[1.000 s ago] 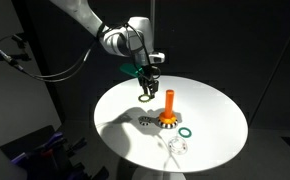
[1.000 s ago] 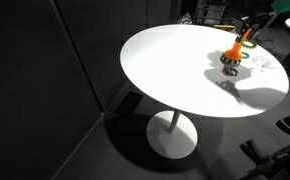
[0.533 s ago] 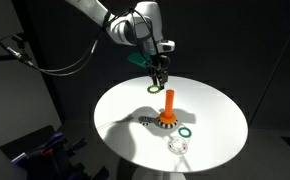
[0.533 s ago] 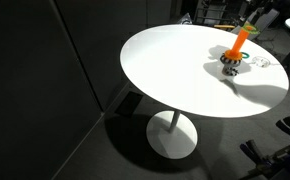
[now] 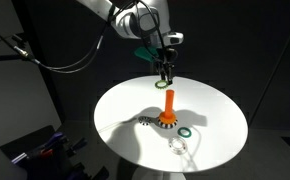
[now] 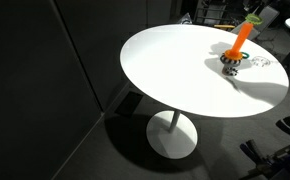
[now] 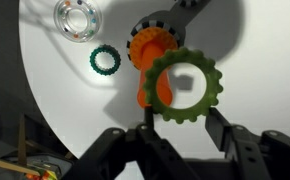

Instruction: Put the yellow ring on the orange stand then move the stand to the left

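The ring shifts left in the wrist view next, its hole lowers onto the orange stand's top (image 5: 169, 92) (image 7: 153, 95), which lies below there, and my gripper releases it.
My gripper (image 7: 178, 118) is shut on the yellow ring (image 7: 217, 90), a pale yellow-green ring with a toothed edge. In an exterior view the gripper (image 5: 166, 76) holds the ring (image 5: 163, 84) in the air just above the top of the orange stand (image 5: 168, 104). The stand is upright on its checkered base near the middle of the white round table (image 5: 125, 110). In the wrist view the orange stand (image 7: 147, 55) shows below the ring, partly behind its left side. The stand (image 6: 239, 42) and the ring (image 6: 252, 18) also show in an exterior view.
A dark green ring (image 5: 186, 131) lies on the table beside the stand's base; it also shows in the wrist view (image 7: 105, 62). A clear ring (image 5: 181, 147) with coloured beads inside lies nearer the table edge, also seen in the wrist view (image 7: 75, 20). Dark surroundings all round.
My gripper has carried the yellow ring up and across, from beside the stand to just above the peg's top. The stand and the other rings have not moved.
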